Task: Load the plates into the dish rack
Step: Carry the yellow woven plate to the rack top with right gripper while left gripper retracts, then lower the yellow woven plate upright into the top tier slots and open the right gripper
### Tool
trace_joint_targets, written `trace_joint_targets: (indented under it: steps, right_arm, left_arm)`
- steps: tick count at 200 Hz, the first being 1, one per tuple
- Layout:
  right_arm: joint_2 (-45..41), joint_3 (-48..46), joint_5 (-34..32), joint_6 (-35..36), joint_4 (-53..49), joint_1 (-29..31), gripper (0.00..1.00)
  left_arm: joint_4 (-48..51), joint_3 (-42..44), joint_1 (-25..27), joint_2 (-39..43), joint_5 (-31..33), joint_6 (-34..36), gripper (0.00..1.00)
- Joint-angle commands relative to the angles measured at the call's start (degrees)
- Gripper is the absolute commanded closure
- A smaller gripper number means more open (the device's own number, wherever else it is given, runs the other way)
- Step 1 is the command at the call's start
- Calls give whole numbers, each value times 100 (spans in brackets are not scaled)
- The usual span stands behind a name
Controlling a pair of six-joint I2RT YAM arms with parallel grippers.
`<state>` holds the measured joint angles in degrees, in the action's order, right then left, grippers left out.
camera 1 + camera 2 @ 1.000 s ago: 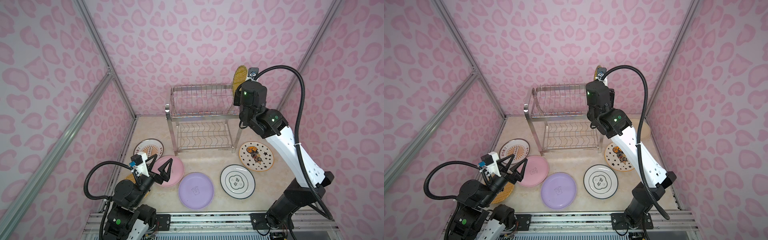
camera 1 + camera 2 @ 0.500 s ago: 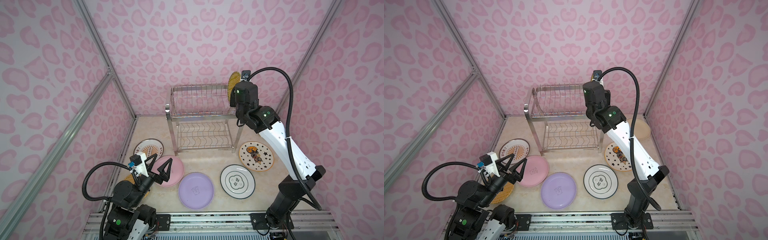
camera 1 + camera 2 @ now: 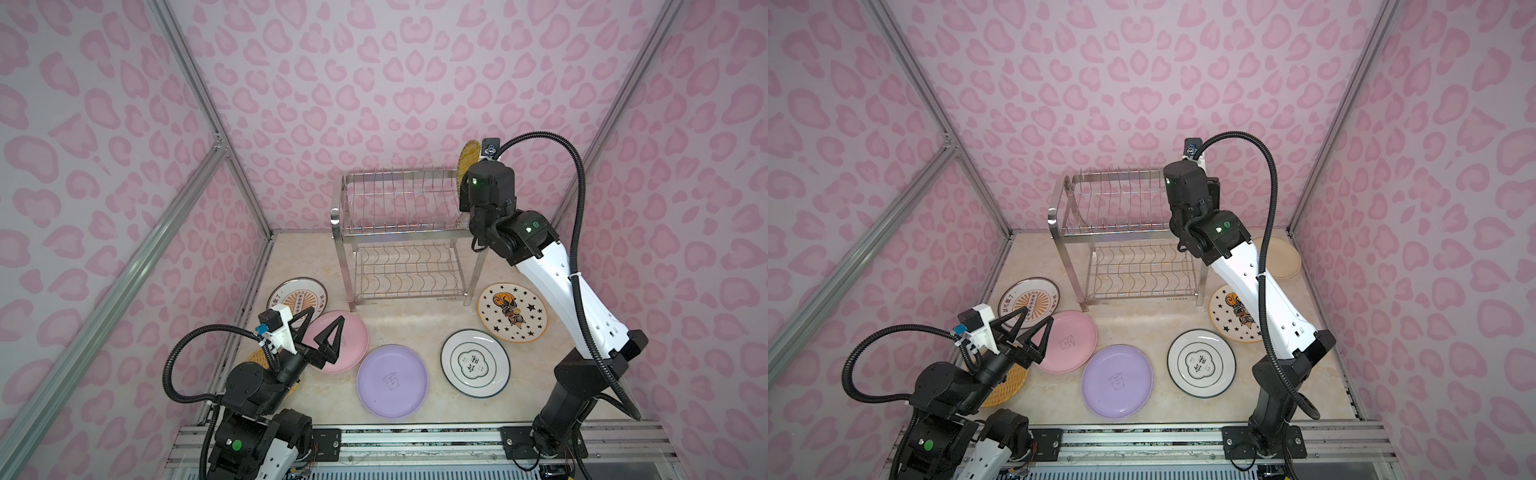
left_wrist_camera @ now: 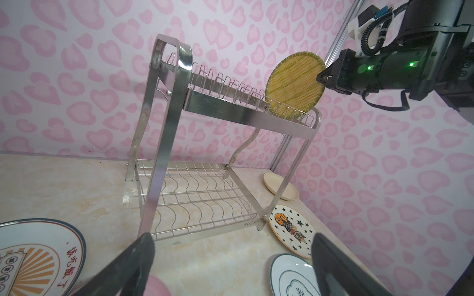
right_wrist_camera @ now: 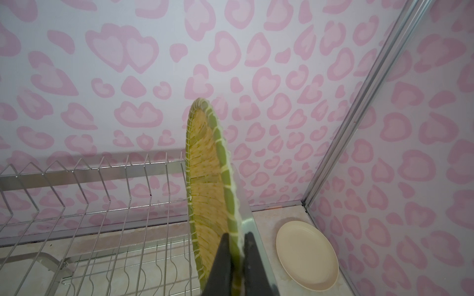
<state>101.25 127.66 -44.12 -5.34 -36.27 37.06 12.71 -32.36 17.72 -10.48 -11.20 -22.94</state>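
The yellow striped plate eases down toward the pegs at the upper level's end (image 3: 457,217) (image 5: 185,207) next. Its lower edge is among them, so my right gripper then releases its rim.
The dish rack (image 3: 399,232) (image 3: 1125,232) stands at the back of the table. My right gripper (image 5: 235,237) is shut on the rim of the yellow striped plate (image 5: 205,179) (image 4: 295,84), holding it upright with its lower edge among the prongs at the right end of the upper tier. My left gripper (image 3: 327,314) (image 4: 232,241) hovers open and empty over the pink plate (image 3: 353,343). Flat on the table lie the lilac plate (image 3: 392,380), the ring-emblem plate (image 3: 475,363), the star-patterned plate (image 3: 512,311), the orange-radial plate (image 3: 297,295), the orange woven plate (image 3: 1009,382) and the cream plate (image 3: 1281,257).
Pink patterned walls close the table in on three sides, with aluminium posts (image 3: 582,183) in the corners. A metal rail (image 3: 415,436) carrying both arm bases runs along the front edge. The rack's lower wavy shelf (image 4: 200,200) holds nothing.
My right arm has carried the yellow striped plate leftward and a little lower, onto the right end of the rack's upper tier. The left arm has not moved.
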Motion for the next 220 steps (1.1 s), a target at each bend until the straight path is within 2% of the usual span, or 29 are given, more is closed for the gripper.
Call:
trace_joint_targets:
  steps: [1, 72, 104, 165, 220]
  right_arm:
    - [98, 199, -132, 208, 270, -6, 100]
    - [363, 276, -224, 214, 233, -58, 100]
    - [639, 776, -168, 163, -82, -60, 100]
    - [751, 559, -205, 51, -46, -69, 100]
    - [793, 541, -334, 95, 15, -75, 100]
  left_arm:
    - [-228, 20, -14, -6, -79, -27, 3]
    - [-242, 23, -38, 11, -101, -40, 3]
    - [-258, 18, -41, 7, -110, -7, 3]
    - [162, -131, -48, 68, -51, 461, 3]
    - [221, -85, -47, 269, -22, 430, 3]
